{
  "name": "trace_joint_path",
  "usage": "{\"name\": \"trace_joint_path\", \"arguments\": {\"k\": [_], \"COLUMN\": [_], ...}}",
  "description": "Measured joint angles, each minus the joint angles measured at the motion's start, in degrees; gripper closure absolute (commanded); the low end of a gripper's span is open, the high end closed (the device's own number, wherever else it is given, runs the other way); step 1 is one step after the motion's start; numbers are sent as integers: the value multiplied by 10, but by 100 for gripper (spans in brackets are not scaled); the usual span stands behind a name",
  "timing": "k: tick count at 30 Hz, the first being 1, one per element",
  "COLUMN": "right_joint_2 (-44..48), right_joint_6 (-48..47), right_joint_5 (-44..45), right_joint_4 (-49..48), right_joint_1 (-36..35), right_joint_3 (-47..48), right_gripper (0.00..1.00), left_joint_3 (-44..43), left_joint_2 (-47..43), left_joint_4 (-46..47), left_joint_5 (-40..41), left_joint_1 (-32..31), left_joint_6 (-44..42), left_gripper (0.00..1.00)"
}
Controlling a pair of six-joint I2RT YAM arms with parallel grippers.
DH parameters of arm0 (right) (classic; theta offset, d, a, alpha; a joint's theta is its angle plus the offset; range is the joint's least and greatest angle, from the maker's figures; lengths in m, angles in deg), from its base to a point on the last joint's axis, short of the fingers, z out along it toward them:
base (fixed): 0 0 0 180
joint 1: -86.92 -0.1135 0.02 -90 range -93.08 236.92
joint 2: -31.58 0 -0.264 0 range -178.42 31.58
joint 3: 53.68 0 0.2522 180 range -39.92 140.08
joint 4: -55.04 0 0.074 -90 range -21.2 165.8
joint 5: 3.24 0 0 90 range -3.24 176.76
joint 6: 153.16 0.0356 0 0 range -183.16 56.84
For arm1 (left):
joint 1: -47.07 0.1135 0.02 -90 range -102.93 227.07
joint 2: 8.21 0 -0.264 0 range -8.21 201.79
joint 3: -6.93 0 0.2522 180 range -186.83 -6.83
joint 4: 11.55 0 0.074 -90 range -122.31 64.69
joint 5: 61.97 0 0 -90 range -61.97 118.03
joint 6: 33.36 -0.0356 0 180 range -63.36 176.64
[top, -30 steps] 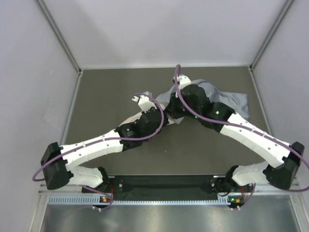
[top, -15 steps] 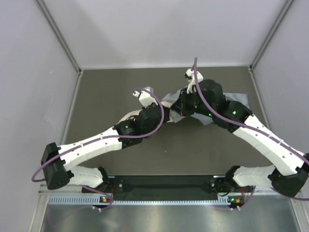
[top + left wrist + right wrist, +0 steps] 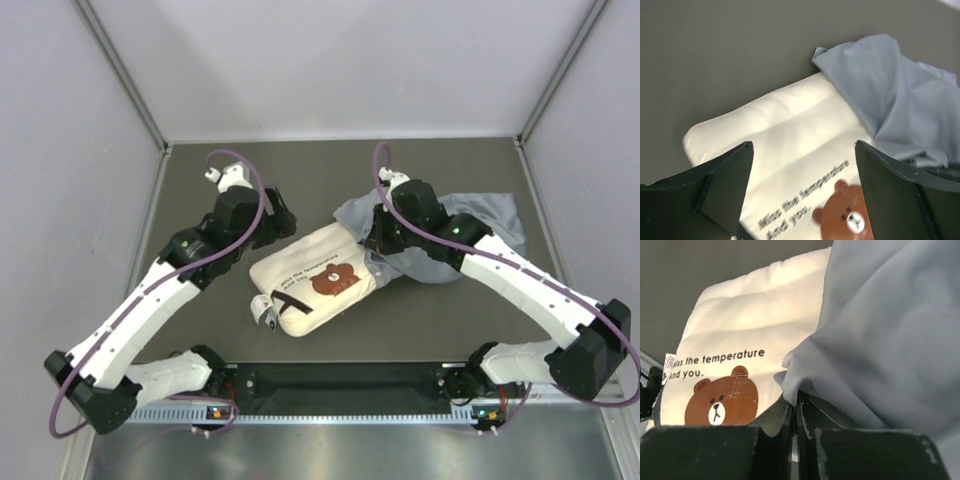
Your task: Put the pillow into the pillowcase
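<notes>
The pillow's other end is under the pillowcase (image 3: 475,215), so I will next move my left gripper back and down onto the pillow's free edge by the tag.
The cream pillow (image 3: 315,280) with its brown bear print lies flat on the dark table, its far right end tucked just under the edge of the grey-blue pillowcase (image 3: 475,215). My left gripper (image 3: 280,222) hovers open to the left of and above the pillow, holding nothing; its wrist view shows the pillow (image 3: 785,130) and pillowcase (image 3: 880,90) between wide black fingers (image 3: 725,185). My right gripper (image 3: 796,399) is shut on a fold of the pillowcase (image 3: 890,330) edge, right beside the pillow (image 3: 740,325).
A white tag and dark loop (image 3: 268,305) stick out at the pillow's near left corner. Pale enclosure walls (image 3: 70,150) bound the table on three sides. The arm bases and a black rail (image 3: 340,380) line the near edge.
My left gripper opened, let go of the pillow and drew back to the left. The pillow now lies uncovered on the table. The right gripper stayed shut on the pillowcase and shifted slightly.
</notes>
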Motion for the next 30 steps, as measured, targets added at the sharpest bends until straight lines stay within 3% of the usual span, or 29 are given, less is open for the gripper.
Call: {"name": "trace_joint_path", "arguments": {"k": [4,5,10,16,22,28,29,30], "right_joint_2": [-19,-21,-26,-27,-27,-26,-25,-23], "right_joint_6": [0,0,0,0,4,3,3,3], "right_joint_5": [-9,-11,-15,-19,-28,-25,-24,-23], "right_joint_4": [-9,-13,-30,-36,-40,-38,-37,-35], "right_joint_1": [7,10,19,26,28,27,25,24], "right_joint_3": [0,0,0,-1,-11,-11,-10,-10], "right_gripper": [100,100,100,100,100,100,100,100], "left_joint_3": [24,49,173,261,334,363,365,367], "left_joint_2": [-63,-82,-133,-174,-172,-106,-93,-79], "left_joint_4": [-50,-51,-110,-149,-56,51,72,95], "left_joint_5": [-17,-20,-16,-3,-42,-72,-73,-73], "left_joint_1": [1,1,1,1,2,2,2,2], "left_joint_6": [-2,5,90,193,246,273,275,277], "left_gripper": [11,2,1,1,1,2,7,26]}}
